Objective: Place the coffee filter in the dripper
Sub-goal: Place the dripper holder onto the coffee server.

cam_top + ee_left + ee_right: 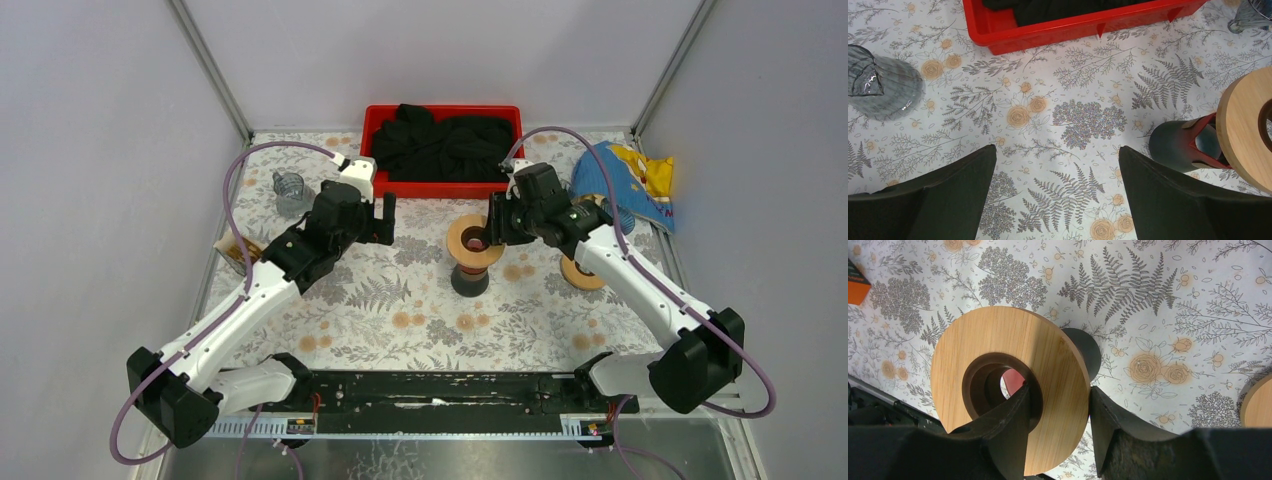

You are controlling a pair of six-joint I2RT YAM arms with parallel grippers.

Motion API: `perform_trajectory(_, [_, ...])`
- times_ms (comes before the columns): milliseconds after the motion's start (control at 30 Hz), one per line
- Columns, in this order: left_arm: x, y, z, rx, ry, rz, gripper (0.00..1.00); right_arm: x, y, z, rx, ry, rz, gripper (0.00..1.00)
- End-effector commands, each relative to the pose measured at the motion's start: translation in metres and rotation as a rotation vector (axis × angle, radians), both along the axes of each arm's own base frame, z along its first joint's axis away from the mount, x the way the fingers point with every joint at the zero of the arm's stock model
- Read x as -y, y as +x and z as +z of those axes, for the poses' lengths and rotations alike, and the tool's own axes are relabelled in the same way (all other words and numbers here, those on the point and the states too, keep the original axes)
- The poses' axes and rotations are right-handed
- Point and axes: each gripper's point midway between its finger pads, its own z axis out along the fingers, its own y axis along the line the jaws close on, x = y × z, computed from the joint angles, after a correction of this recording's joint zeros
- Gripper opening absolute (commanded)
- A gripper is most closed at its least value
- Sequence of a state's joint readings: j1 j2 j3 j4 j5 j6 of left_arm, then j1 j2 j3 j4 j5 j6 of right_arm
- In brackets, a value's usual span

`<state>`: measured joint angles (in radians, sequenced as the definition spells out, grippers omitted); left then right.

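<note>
My right gripper should lower the ring onto the dark base [470, 278] [1085, 352] next and open there, because the red part still shows between the ring and the base.
The dripper [474, 243] stands mid-table: a round wooden ring [998, 365] with a centre hole, on a dark base [470, 281] with a red part inside. My right gripper [1059, 392] is shut on the ring, with one finger down in the hole and the other against the outer rim; it is also visible from above [497, 226]. To the left of the dripper my left gripper [385, 216] hovers open, with only the flowered cloth between its fingers [1058, 150]. No coffee filter shows plainly. A flat brownish thing [240, 252] lies at the table's left edge.
A red tray [385, 185] of black cloth sits at the back. A ribbed glass vessel [289, 190] stands left of it [883, 85]. A blue and yellow bag [625, 180] lies back right, with a second wooden disc [580, 273] under my right arm.
</note>
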<state>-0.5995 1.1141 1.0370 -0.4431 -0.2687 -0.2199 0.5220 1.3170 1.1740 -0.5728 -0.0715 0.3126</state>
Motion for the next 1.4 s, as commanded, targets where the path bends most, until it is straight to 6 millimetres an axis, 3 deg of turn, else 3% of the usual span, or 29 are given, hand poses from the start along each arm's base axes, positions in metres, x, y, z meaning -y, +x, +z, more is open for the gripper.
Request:
perform_trajectory(0, [0.003, 0.007, 0.013, 0.035, -0.037, 0.012, 1.0, -0.005, 0.001, 0.015, 0.056, 0.02, 0.016, 0.39])
perform_trajectory(400, [0.002, 0.007, 0.012, 0.034, -0.034, 0.016, 1.0, -0.005, 0.004, -0.011, 0.047, -0.004, -0.003, 0.4])
perform_trajectory(967, [0.003, 0.007, 0.01, 0.029, -0.034, 0.01, 1.0, -0.009, 0.006, -0.031, 0.043, 0.003, 0.0, 0.45])
perform_trajectory(1367, [0.004, 0.006, 0.013, 0.033, -0.038, 0.006, 1.0, -0.009, 0.006, -0.027, 0.059, 0.009, 0.005, 0.64])
